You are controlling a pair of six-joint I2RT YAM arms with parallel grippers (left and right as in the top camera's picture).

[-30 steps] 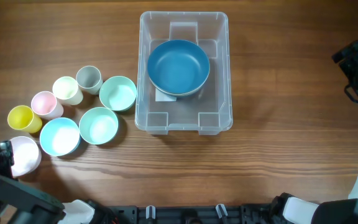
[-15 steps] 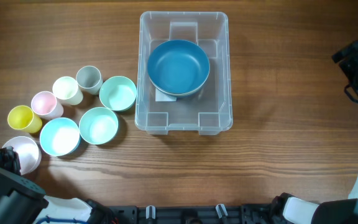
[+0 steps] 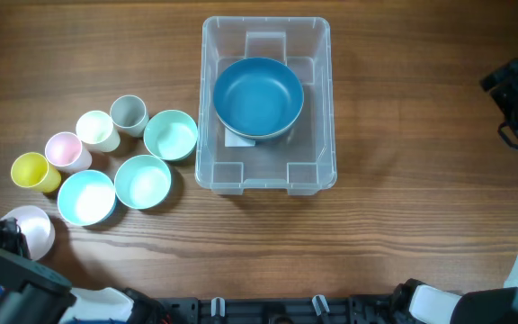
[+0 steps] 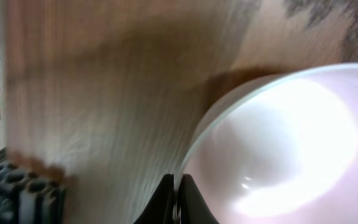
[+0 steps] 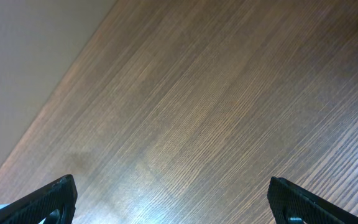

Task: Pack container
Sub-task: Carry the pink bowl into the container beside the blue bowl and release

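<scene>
I will next lift the pale pink bowl outward over the cups with my left gripper, then lower it into the tub's empty near corner away from the cups (image 3: pixel 299 157).
The container (image 3: pixel 323 54), a large clear tub, stands in the middle of the table with a dark blue bowl (image 3: pixel 258 96) inside it. At the front left corner my left gripper (image 3: pixel 5 237) is shut on the rim of a pale pink bowl (image 3: pixel 32 229). The left wrist view shows the two black fingers (image 4: pixel 165 200) pinching that bowl's (image 4: pixel 291 143) edge, one inside and one outside. My right gripper (image 3: pixel 514 94) hangs open over bare wood at the far right, its fingertips (image 5: pixel 61 196) wide apart with nothing between them.
Left of the tub sit a grey cup (image 3: pixel 128 114), a cream cup (image 3: pixel 98 130), a pink cup (image 3: pixel 65 151), a yellow cup (image 3: pixel 31 171), two mint bowls (image 3: pixel 171 135) (image 3: pixel 142 181) and a light blue bowl (image 3: pixel 86 197).
My left jaws have closed onto the pale pink bowl's rim, and the bowl has shifted slightly toward the front left. The right arm has not moved.
</scene>
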